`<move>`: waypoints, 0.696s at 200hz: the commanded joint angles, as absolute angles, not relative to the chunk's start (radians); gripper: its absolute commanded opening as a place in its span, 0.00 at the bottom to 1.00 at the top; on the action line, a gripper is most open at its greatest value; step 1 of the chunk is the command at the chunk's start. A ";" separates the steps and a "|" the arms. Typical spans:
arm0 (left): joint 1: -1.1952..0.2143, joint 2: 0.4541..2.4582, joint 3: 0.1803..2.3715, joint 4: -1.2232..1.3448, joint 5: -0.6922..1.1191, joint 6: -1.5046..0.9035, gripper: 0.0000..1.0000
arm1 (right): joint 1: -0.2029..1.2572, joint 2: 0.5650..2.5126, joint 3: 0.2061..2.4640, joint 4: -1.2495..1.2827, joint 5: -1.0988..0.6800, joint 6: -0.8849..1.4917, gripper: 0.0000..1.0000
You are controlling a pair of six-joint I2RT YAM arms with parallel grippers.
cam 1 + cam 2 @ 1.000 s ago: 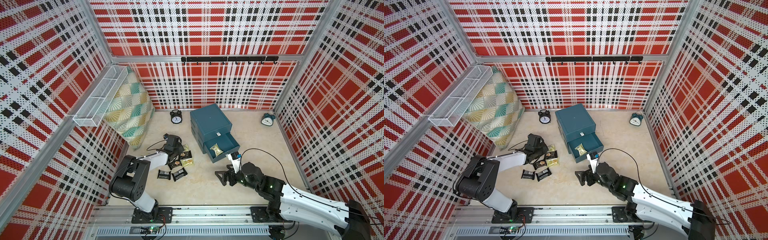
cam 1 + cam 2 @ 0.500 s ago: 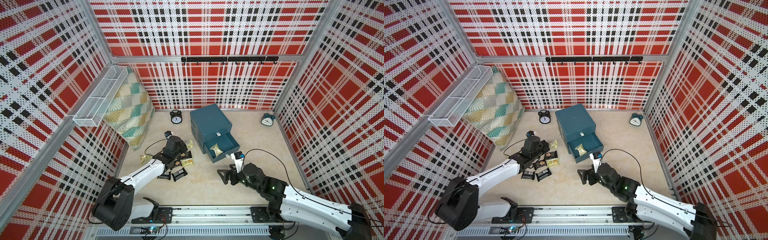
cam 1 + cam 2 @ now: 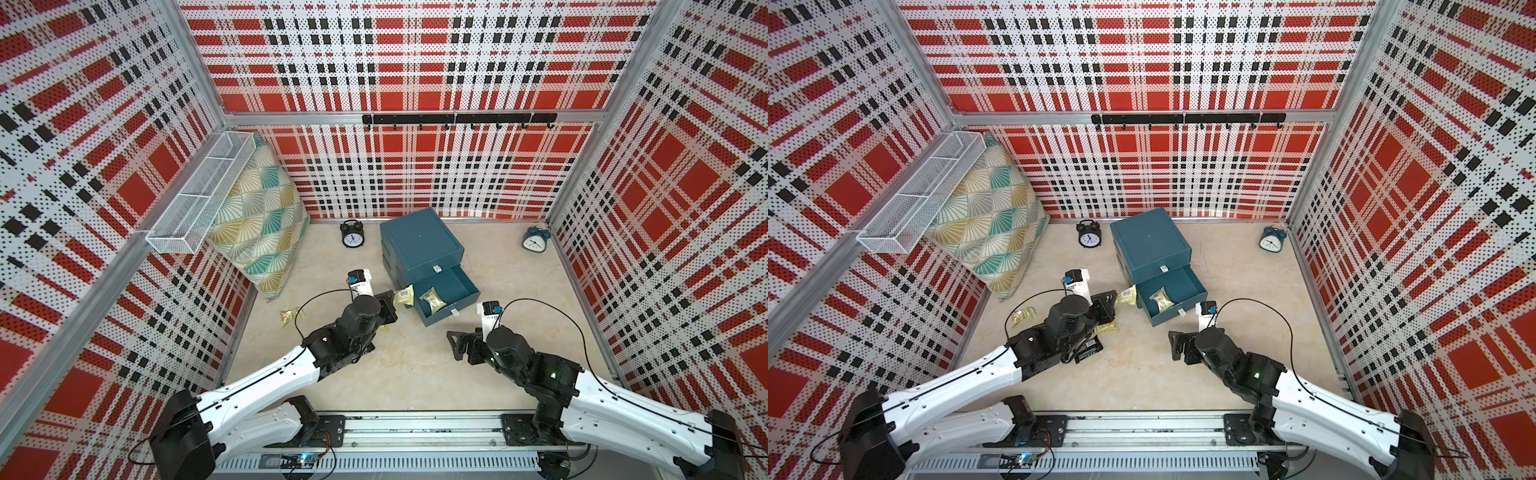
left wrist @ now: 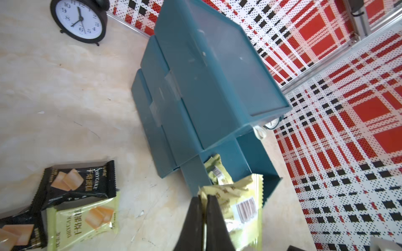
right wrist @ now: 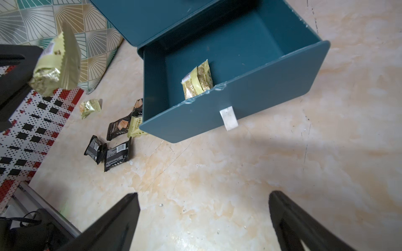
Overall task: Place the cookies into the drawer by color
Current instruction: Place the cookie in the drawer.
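Note:
The drawer already has yellow in it, so my left gripper should move across the edge of the open middle drawer (image 5: 239,100), over the yellow cookie packet inside, and let go of the matching one.
The teal drawer cabinet (image 3: 419,243) stands mid-floor with its middle drawer (image 5: 239,100) pulled out. One yellow cookie packet (image 5: 196,82) lies inside. My left gripper (image 3: 390,300) is shut on another yellow cookie packet (image 4: 243,206), held in the air beside the open drawer's left edge. Black cookie packets (image 5: 116,154) and a yellow one (image 4: 82,219) lie on the floor under the left arm. A crumpled yellow packet (image 3: 291,316) lies apart near the cushion. My right gripper (image 5: 203,195) is open and empty, low over bare floor in front of the drawer.
A patterned cushion (image 3: 257,232) leans on the left wall under a white wire basket (image 3: 199,199). A black alarm clock (image 3: 352,235) stands left of the cabinet, a blue one (image 3: 535,239) in the back right corner. The arm rail (image 3: 415,428) runs along the front.
The left arm has lifted a yellow packet off the floor pile and carried it right, up to the open drawer. The right gripper has drifted slightly right, still open.

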State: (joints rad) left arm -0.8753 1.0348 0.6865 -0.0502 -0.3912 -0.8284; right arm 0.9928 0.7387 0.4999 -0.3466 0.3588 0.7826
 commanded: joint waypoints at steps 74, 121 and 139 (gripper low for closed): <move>-1.014 1.187 0.832 -0.001 -0.493 -0.726 0.00 | 0.994 0.638 0.534 -0.447 0.497 0.796 1.00; -1.015 1.354 0.941 -0.035 -0.527 -0.701 0.00 | 0.994 0.657 0.513 -0.440 0.497 0.789 1.00; -1.014 1.422 0.977 -0.048 -0.529 -0.699 0.00 | 0.994 0.657 0.504 -0.431 0.492 0.783 1.00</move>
State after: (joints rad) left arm -1.0115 1.3579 0.9215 -0.0322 -0.5034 -0.7250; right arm 0.9928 0.6575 0.5106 -0.4297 0.4782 0.7902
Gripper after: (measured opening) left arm 0.064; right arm 0.999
